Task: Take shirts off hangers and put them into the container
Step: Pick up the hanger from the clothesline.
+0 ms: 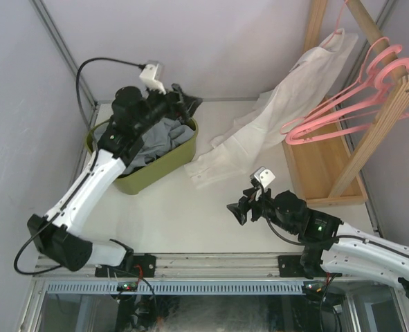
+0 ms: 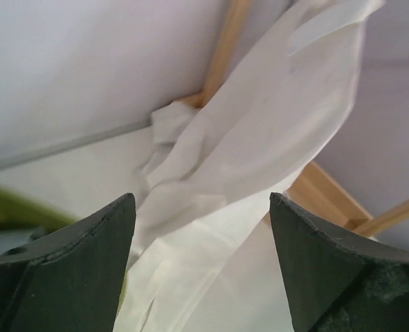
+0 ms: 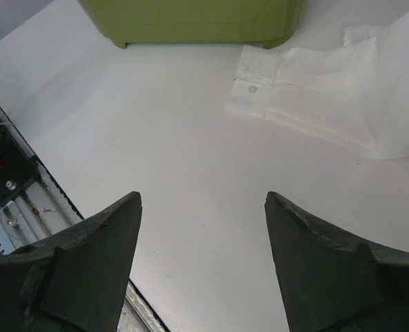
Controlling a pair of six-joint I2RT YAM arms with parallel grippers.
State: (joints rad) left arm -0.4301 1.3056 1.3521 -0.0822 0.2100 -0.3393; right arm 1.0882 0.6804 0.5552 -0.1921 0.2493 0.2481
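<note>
My left gripper needs to swing away from the container to the shirt's edge that faces the empty hangers, because the white shirt [image 1: 294,90] is still on its hanger.
The olive-green container [image 1: 159,173] stands at the back left, filled with a grey shirt [image 1: 164,135] and darker fabric. My left gripper [image 1: 185,102] hovers over its far rim, open and holding nothing. In the left wrist view the left gripper [image 2: 203,207] frames the white shirt [image 2: 259,138] farther off. That white shirt [image 1: 294,90] hangs from a pink hanger's hook [image 1: 340,17] on the pole, and its sleeve trails onto the table. Several empty pink hangers [image 1: 342,104] hang beside it. My right gripper [image 1: 235,211] stands open above bare table, near the shirt's cuff [image 3: 280,90] and the container [image 3: 190,21].
The light wooden rack [image 1: 329,173], with its sloping pole [image 1: 391,62], fills the back right. Grey walls close in the left and back sides. A metal rail [image 1: 211,263] runs along the table's near edge by the arm bases.
</note>
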